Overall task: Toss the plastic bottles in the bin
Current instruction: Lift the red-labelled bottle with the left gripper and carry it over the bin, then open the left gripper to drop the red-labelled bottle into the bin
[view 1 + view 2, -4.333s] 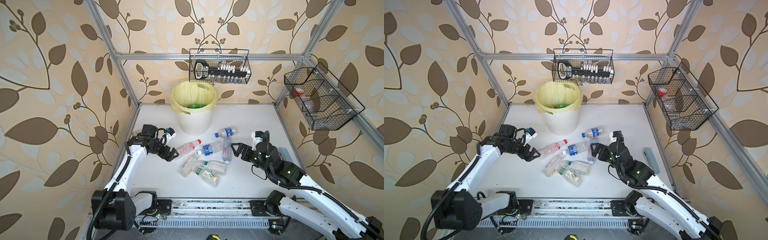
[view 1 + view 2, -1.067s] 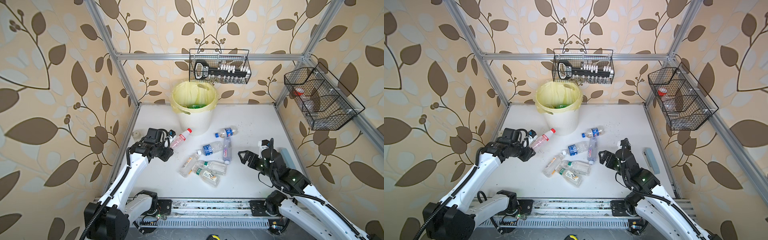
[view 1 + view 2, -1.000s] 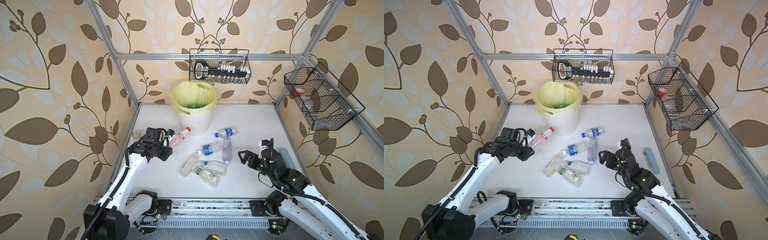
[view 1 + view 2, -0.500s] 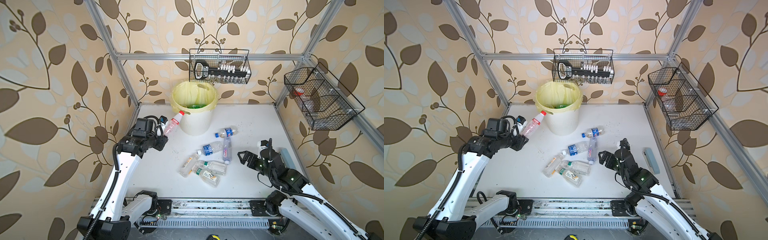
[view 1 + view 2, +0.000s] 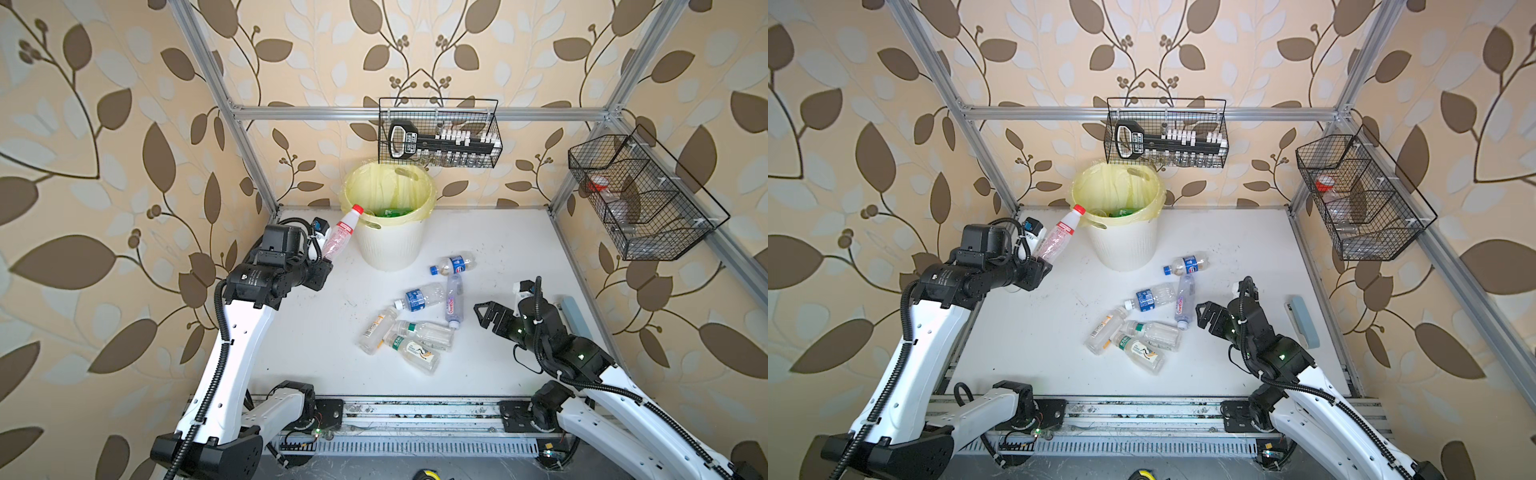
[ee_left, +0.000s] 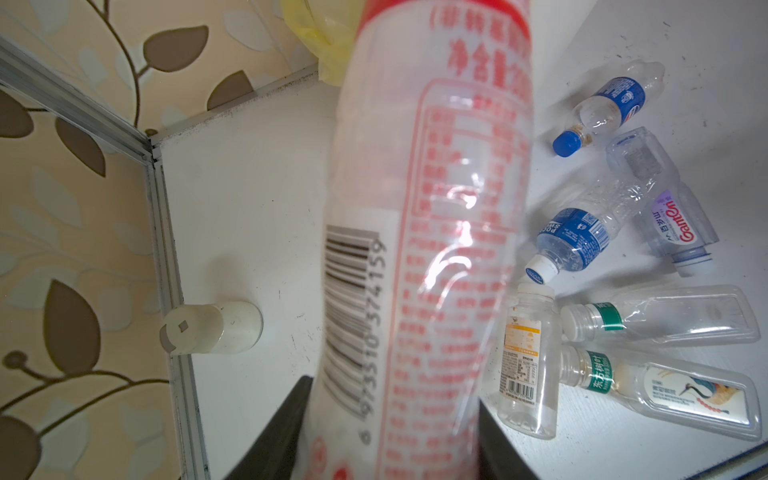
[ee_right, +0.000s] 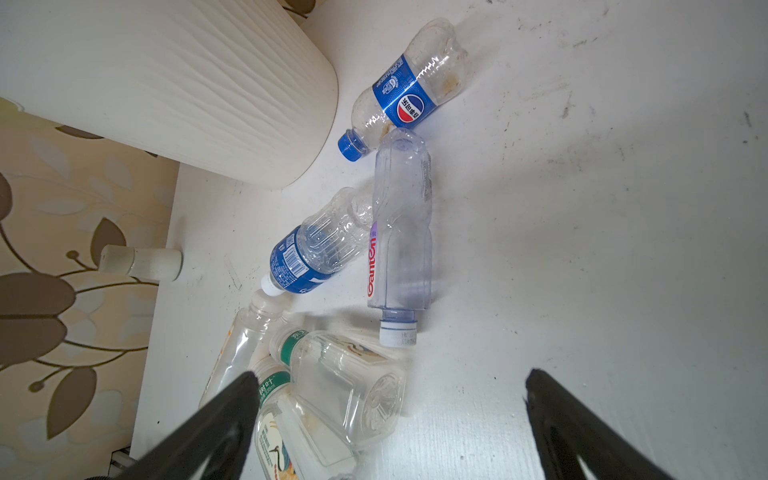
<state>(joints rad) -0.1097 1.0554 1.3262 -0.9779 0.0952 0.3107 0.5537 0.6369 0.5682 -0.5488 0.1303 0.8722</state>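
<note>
The left gripper will next go up and move outward over the yellow-lined bin opening [image 5: 389, 194] to let go, as the bottle's cap only reaches the opening's rim.
My left gripper [image 5: 324, 258] [image 5: 1040, 259] [image 6: 392, 399] is shut on the base of a clear plastic bottle [image 5: 341, 233] [image 5: 1059, 233] [image 6: 428, 216] with a red cap and red label. It is held tilted above the table, its cap beside the left front rim of the cream ribbed bin [image 5: 390, 245] [image 5: 1125, 245] [image 7: 174, 83]. Something green [image 5: 390, 212] lies inside the yellow liner. Several clear bottles lie in a loose pile [image 5: 422, 297] [image 5: 1150, 300] [image 7: 316, 245]. My right gripper [image 5: 490, 318] [image 5: 1209, 316] [image 7: 390, 374] is open and empty, low beside the pile's right end.
A squat white jar [image 6: 212, 328] [image 7: 141, 262] lies by the left table edge. Black wire baskets hang on the back wall [image 5: 440, 133] and the right wall [image 5: 640, 199]. A blue-grey block [image 5: 575, 316] [image 5: 1304, 320] rests near the right edge. Aluminium posts frame the table.
My left gripper closed on the red-capped bottle and carried it up and back from the table to the bin's rim. The right gripper stayed open and barely moved.
</note>
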